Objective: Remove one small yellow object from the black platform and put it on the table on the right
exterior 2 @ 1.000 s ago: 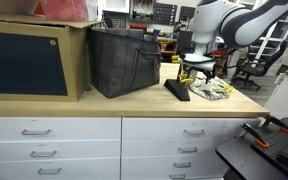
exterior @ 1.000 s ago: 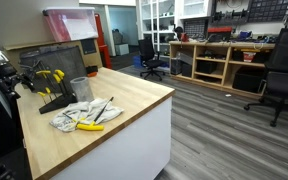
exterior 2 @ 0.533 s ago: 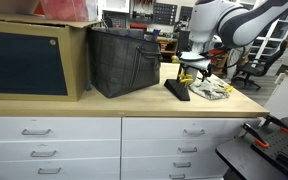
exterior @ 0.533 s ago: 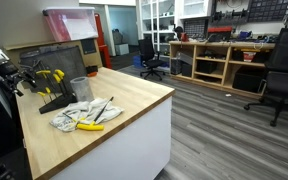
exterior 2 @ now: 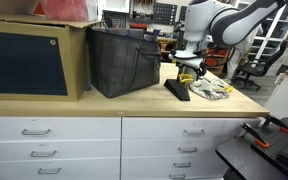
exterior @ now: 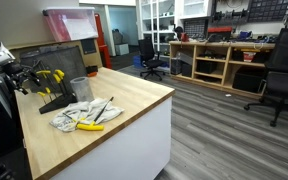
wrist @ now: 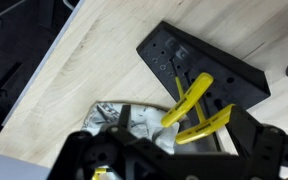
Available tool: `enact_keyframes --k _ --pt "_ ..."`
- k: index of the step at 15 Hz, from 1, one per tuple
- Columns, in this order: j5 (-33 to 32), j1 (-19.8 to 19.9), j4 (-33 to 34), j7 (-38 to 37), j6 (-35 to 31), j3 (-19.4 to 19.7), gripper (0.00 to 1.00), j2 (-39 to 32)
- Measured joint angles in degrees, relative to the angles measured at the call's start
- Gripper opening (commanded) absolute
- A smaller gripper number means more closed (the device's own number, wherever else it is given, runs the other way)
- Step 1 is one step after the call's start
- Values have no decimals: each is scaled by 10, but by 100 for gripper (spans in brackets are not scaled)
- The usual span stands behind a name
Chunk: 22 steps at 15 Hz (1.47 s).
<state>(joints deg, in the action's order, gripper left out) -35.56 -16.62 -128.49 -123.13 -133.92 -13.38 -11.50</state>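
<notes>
I will next lower my gripper over the yellow object nearest the wrist view's middle [wrist: 189, 100] and close on it, because it is below my gripper, between the spread fingers.
A black platform [wrist: 199, 60] with holes lies on the wooden table; it also shows in both exterior views [exterior: 54, 101] [exterior 2: 177, 90]. Two small yellow objects [wrist: 192, 93] [wrist: 208, 121] stick out of it, seen too in both exterior views [exterior: 52, 75] [exterior 2: 189, 77]. My gripper [wrist: 174, 150] is open just above them, its dark fingers spread to either side of the yellow pieces, and holds nothing. In exterior view 2 the gripper [exterior: 31, 76] [exterior 2: 190, 66] hovers over the platform; in exterior view 1 it is up and to the left of it.
A crumpled white cloth [exterior: 76, 114] [wrist: 124, 120] with a yellow tool [exterior: 90, 126] lies beside the platform. A grey cup [exterior: 80, 88] stands next to it. A black bag [exterior 2: 124, 62] and a cabinet [exterior 2: 29, 60] stand on the table. The table edge [exterior: 134, 112] is near.
The arm has shifted slightly over the platform; the platform, yellow objects and cloth have not moved.
</notes>
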Motion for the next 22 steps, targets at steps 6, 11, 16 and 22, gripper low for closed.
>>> enact_keyframes --k 6,11,16,22 --pt "13 -5 10 0 0 7 100 -28" --pt "14 -6 11 0 0 17 100 -41" --pt "16 -6 11 0 -1 26 100 -49" --pt "19 -7 11 0 -1 30 42 -53"
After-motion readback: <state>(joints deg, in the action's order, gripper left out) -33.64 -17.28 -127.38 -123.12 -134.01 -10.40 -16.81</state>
